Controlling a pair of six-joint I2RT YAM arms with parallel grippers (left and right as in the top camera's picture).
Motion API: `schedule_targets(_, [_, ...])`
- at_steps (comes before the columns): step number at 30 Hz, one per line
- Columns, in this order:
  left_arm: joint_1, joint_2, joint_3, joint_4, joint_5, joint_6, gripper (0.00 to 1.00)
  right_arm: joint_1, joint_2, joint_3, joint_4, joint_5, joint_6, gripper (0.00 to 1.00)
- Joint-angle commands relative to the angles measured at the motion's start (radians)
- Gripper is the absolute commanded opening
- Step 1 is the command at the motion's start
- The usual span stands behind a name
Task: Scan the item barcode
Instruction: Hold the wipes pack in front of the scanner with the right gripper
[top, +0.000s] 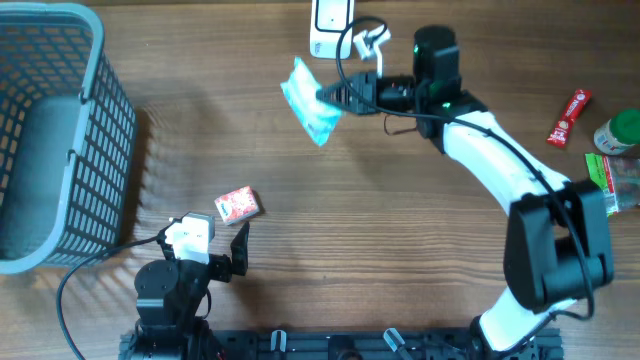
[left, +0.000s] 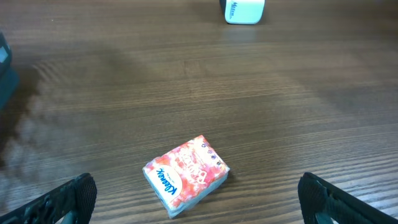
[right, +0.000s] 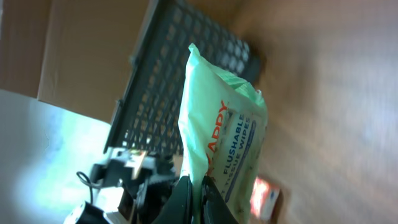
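Note:
I need to move my right gripper past the scanner (top: 329, 25) next, then lower the pack beside the red sachet (top: 562, 117) to the right in the overhead view and let it go, because the items gather there.
A pale green pack of flushable wipes (top: 311, 102) hangs in the air at the back middle of the table, and my right gripper (top: 335, 97) is shut on its edge. In the right wrist view the wipes pack (right: 227, 130) stands up from the pinching right gripper (right: 198, 186). A white barcode scanner (top: 329, 25) sits at the table's far edge just behind the pack, also seen as the white scanner (left: 243, 10) in the left wrist view. My left gripper (top: 210, 240) rests open near the front left, its fingers wide apart.
A small red tissue pack (top: 238, 204) lies just beyond the left gripper, seen as the tissue pack (left: 186, 174) between its fingers' line. A grey basket (top: 55, 130) fills the left side. A red sachet (top: 568, 117), a green-capped bottle (top: 617, 133) and a green packet (top: 622, 182) lie at the right edge.

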Motion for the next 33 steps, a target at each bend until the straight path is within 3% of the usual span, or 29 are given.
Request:
schedule_targets(1, [0.005, -0.006, -0.005, 0.003, 0.009, 0.011, 1.0, 0.022, -0.031, 0.079, -0.019, 0.24, -0.108, 0.05])
schedule_targets(5, [0.005, -0.006, -0.004, 0.003, 0.009, 0.011, 1.0, 0.09, -0.031, 0.14, -0.165, 0.708, -0.301, 0.05])
schedule_targets(9, [0.005, -0.006, -0.005, 0.003, 0.009, 0.011, 1.0, 0.121, -0.026, 0.147, -0.077, 1.025, -0.506, 0.05])
schedule_targets(14, [0.005, -0.006, -0.005, 0.003, 0.009, 0.011, 1.0, 0.12, 0.105, 0.185, 0.221, 1.135, -0.686, 0.05])
schedule_targets(22, [0.005, -0.006, -0.005, 0.003, 0.009, 0.011, 1.0, 0.127, 0.581, 0.737, 0.133, 1.262, -0.856, 0.05])
schedule_targets(27, [0.005, -0.006, -0.005, 0.003, 0.009, 0.011, 1.0, 0.155, 0.692, 0.765, 0.185, 1.353, -0.872, 0.05])
schedule_targets(33, [0.005, -0.006, -0.005, 0.003, 0.009, 0.011, 1.0, 0.175, 0.693, 0.771, 0.187, 1.513, -0.987, 0.05])
